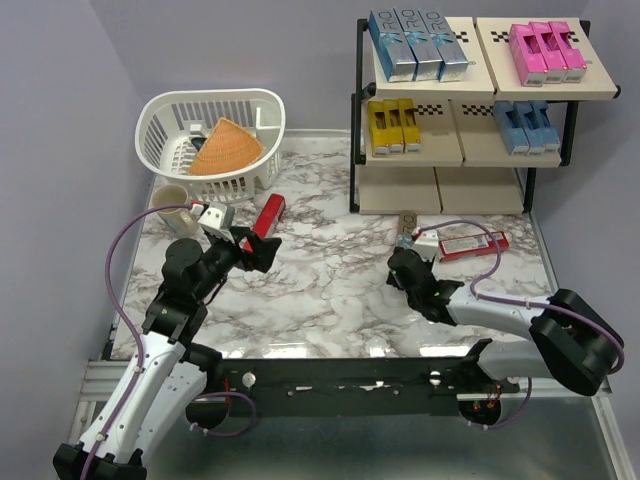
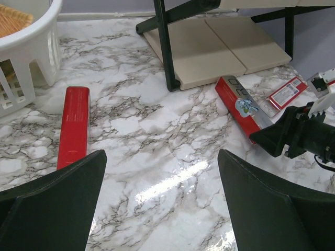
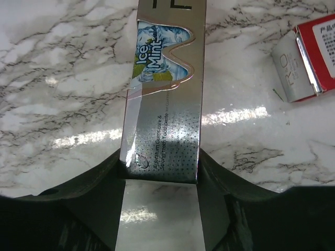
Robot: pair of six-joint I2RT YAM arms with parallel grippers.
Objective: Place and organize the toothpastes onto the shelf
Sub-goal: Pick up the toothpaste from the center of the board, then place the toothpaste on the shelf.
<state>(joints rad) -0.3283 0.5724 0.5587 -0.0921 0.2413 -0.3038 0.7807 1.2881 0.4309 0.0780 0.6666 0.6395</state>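
My right gripper carries the silver carton outward beside the shelf's black leg and releases it next, as the bottom level's bare end (image 1: 379, 190) below the yellow cartons lies outward.
The shelf (image 1: 461, 148) stands at the back right. It holds silver-blue cartons (image 1: 418, 45) and pink cartons (image 1: 546, 52) on top, and yellow cartons (image 1: 393, 125) and light blue cartons (image 1: 525, 125) on the middle tier. The bottom tier (image 2: 209, 49) is bare. My right gripper (image 1: 403, 255) is shut on the near end of a silver "Ice Mint" carton (image 3: 165, 99) that has red edges and sits low over the table (image 2: 242, 102). A red carton (image 1: 472, 243) lies to its right. My left gripper (image 1: 258, 250) is open and empty (image 2: 162, 198), near another red carton (image 2: 73, 128).
A white basket (image 1: 160, 120) holding an orange woven thing (image 1: 225, 148) stands at the back left. A beige cup (image 1: 170, 200) and a small box (image 1: 212, 215) sit in front of it. The shelf's black legs (image 2: 166, 47) stand on the marble.
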